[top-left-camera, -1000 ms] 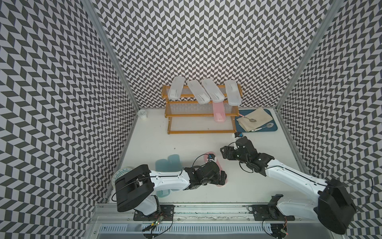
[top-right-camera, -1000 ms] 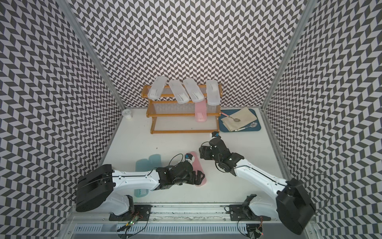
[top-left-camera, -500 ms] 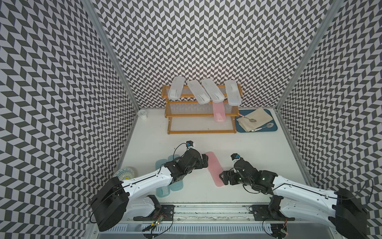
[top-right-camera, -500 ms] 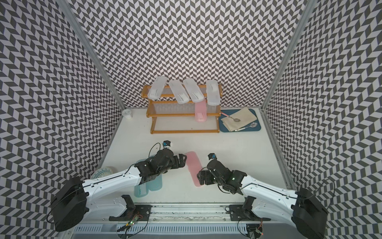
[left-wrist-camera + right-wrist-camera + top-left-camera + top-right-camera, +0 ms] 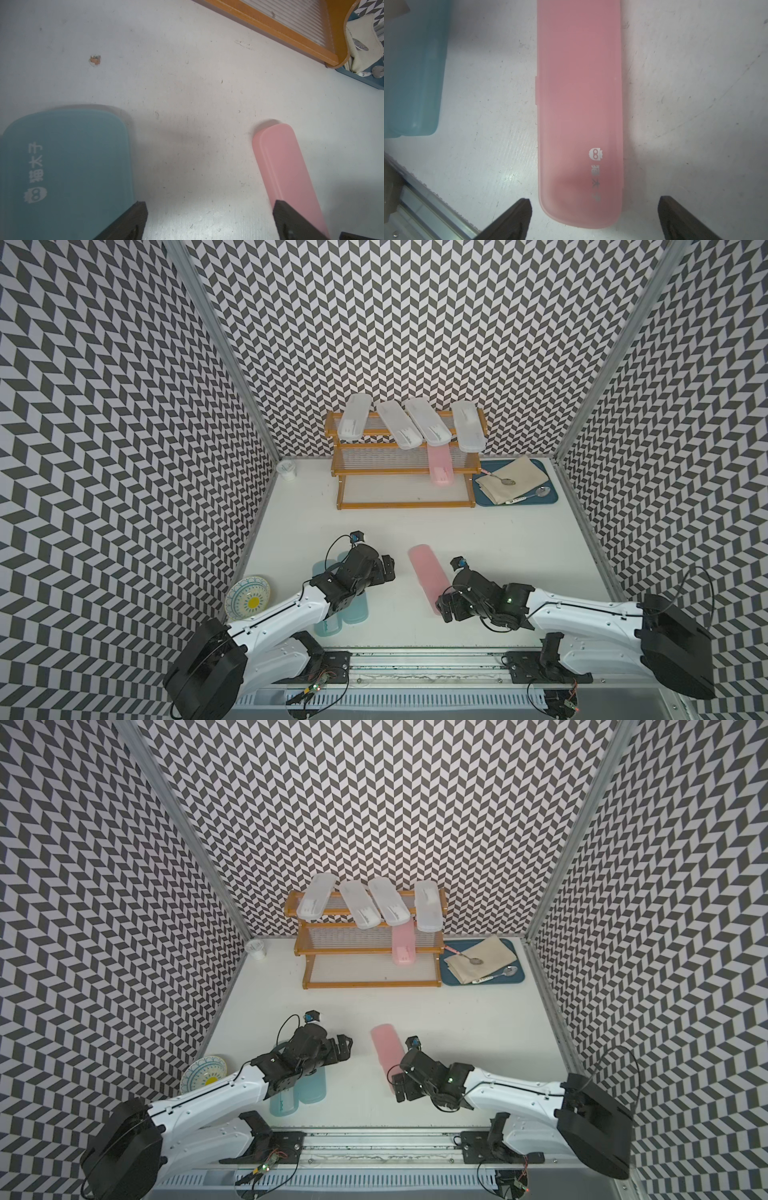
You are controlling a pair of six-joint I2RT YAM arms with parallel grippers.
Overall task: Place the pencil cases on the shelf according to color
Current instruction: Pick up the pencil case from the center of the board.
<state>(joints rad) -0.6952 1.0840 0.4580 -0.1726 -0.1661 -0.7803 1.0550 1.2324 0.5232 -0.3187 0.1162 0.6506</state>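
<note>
The robot's right gripper needs to move down until its open fingers are on both sides of the labelled near end of the pink pencil case (image 5: 426,574) (image 5: 580,206) and then close, since that end is below them.
A pink pencil case (image 5: 426,574) (image 5: 385,1052) lies flat on the white table, label up in the right wrist view (image 5: 579,104). My right gripper (image 5: 444,608) (image 5: 593,202) is open, its jaws on either side of the case's near end without touching it. My left gripper (image 5: 388,570) (image 5: 209,207) is open over bare table, between the pink case (image 5: 288,166) and two teal cases (image 5: 357,610) (image 5: 66,166) lying partly under its arm. On the shelf (image 5: 403,504), several white cases (image 5: 399,429) rest on the top tier and a pink case (image 5: 439,466) on the middle tier.
A blue tray (image 5: 548,497) with beige cloth and spoons sits right of the shelf. A small white cup (image 5: 286,470) stands in the back left corner and a patterned plate (image 5: 248,603) at the front left. Patterned walls close in three sides; a metal rail (image 5: 415,655) runs along the front.
My left arm drew back leftward off the pink case to above the teal cases. My right arm swung toward the front edge to the pink case's near end and its jaws opened wide.
</note>
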